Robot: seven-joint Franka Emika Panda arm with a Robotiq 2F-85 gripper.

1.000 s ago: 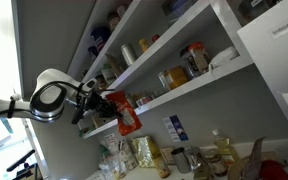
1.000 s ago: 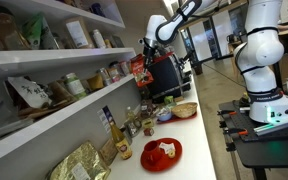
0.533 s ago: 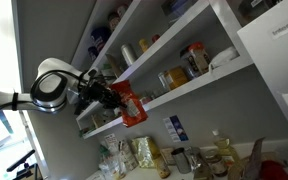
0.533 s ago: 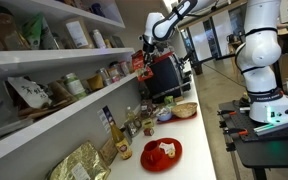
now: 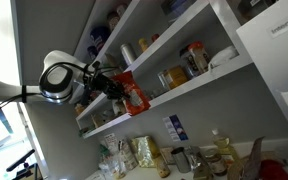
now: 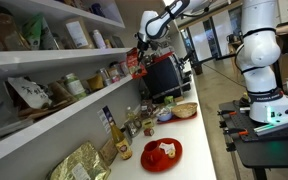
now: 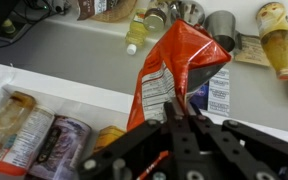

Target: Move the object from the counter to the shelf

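My gripper moves outward past the white edge to the shelf point(image 5: 155, 87) beside the yellow jar next and releases the packet, which still hangs before the boards.
The red-orange food packet point(image 7: 174, 70) hangs from my gripper point(image 7: 177, 105), whose jaws are shut on its lower edge in the wrist view. In an exterior view the packet point(image 5: 134, 96) is held in the air by my gripper point(image 5: 116, 88) in front of the white shelf boards point(image 5: 199, 82), near the height of a jar-filled shelf. In an exterior view it shows as a small red patch point(image 6: 136, 62) at the gripper point(image 6: 140, 55). The pale counter point(image 6: 189, 135) lies far below. The wrist view shows a white shelf edge point(image 7: 84, 92) behind the packet.
Jars and bottles point(image 5: 184, 62) fill the shelves. The counter holds bottles point(image 6: 124, 135), a red plate point(image 6: 162, 152), yellowish bags point(image 6: 79, 165) and a black appliance point(image 6: 166, 75). A white cabinet box point(image 5: 279, 50) hangs at the side. My own white base point(image 6: 259, 50) stands nearby.
My gripper has risen with the packet, only a little, staying near the same shelf's height, and moved slightly closer to the shelves.
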